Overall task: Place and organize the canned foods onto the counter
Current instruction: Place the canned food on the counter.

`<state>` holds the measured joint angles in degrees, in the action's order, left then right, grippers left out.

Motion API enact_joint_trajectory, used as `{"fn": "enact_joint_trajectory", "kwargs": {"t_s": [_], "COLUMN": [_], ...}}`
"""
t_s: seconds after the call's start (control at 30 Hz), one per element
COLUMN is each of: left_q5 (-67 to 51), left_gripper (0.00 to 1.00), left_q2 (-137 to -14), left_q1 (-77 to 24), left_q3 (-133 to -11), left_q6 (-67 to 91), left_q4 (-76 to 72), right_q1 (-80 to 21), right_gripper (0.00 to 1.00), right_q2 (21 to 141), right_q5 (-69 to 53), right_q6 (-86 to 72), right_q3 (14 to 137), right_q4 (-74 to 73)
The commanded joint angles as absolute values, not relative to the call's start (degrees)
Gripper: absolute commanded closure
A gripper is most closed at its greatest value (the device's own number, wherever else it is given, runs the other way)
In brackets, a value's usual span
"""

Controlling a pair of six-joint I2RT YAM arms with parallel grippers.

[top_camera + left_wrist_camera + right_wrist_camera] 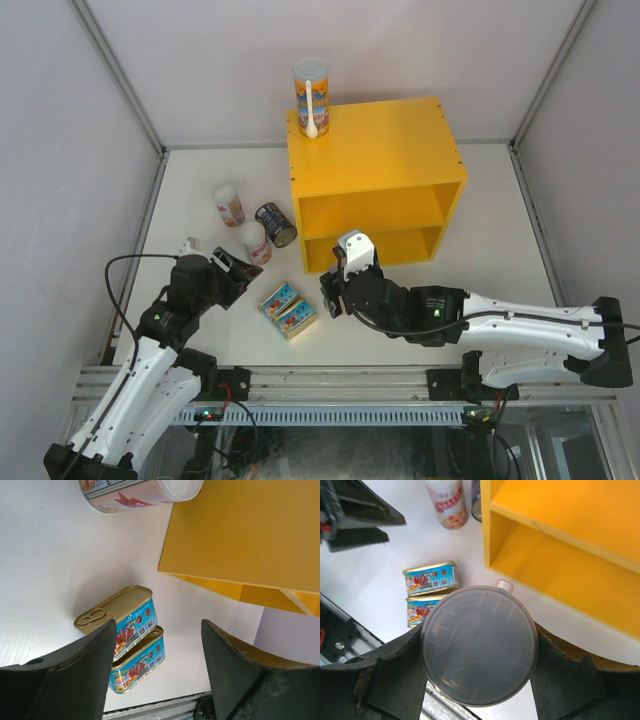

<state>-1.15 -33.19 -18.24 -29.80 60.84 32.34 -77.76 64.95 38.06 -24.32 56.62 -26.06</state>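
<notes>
The robot's right gripper should next rise, reach outward and let go on the bare counter top [319, 171] in front of the orange-blue tube, as that spot is above and outward of the gripper.
My right gripper [479, 680] is shut on a tall tube; only its round grey-white lid [479, 652] shows, and the body is hidden. In the top view this gripper [336, 290] is low in front of the yellow counter [400, 140]. One tall orange-blue tube [311, 95] stands on the counter's top left corner. Two short white-pink tubes [229, 205] [256, 243], a dark can [276, 224] and two flat blue tins [288, 309] are on the table. My left gripper [228, 275] is open and empty, left of the tins [127, 625].
White walls enclose the table on three sides. A metal rail [350, 385] runs along the near edge. The counter's lower compartment [560, 575] opens just beyond the held tube. My left gripper's fingers [355, 515] show at the upper left of the right wrist view.
</notes>
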Motion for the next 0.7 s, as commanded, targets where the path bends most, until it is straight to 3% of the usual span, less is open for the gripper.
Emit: {"fn": "enact_joint_trajectory", "kwargs": {"t_s": [0.0, 0.33, 0.67], "left_q5": [-0.16, -0.01, -0.23], "left_gripper": [0.28, 0.29, 0.30], "left_q2": [-32.80, -33.78, -35.14], "left_q1": [-18.12, -18.18, -18.12], "left_q3": [-31.98, -32.56, -33.37], "left_q6": [60.81, 62.02, 62.47], "left_q4": [31.15, 30.19, 29.01], "right_q1": [-79.70, -82.17, -78.89], "right_gripper": [0.88, 0.88, 0.88], "right_q2": [62.00, 63.01, 64.25], "right_q5": [42.67, 44.95, 45.32], "right_q6": [-19.91, -11.56, -2.68], "right_q3": [66.95, 83.79, 93.06], "right_q4": [-24.29, -28.45, -26.74]}}
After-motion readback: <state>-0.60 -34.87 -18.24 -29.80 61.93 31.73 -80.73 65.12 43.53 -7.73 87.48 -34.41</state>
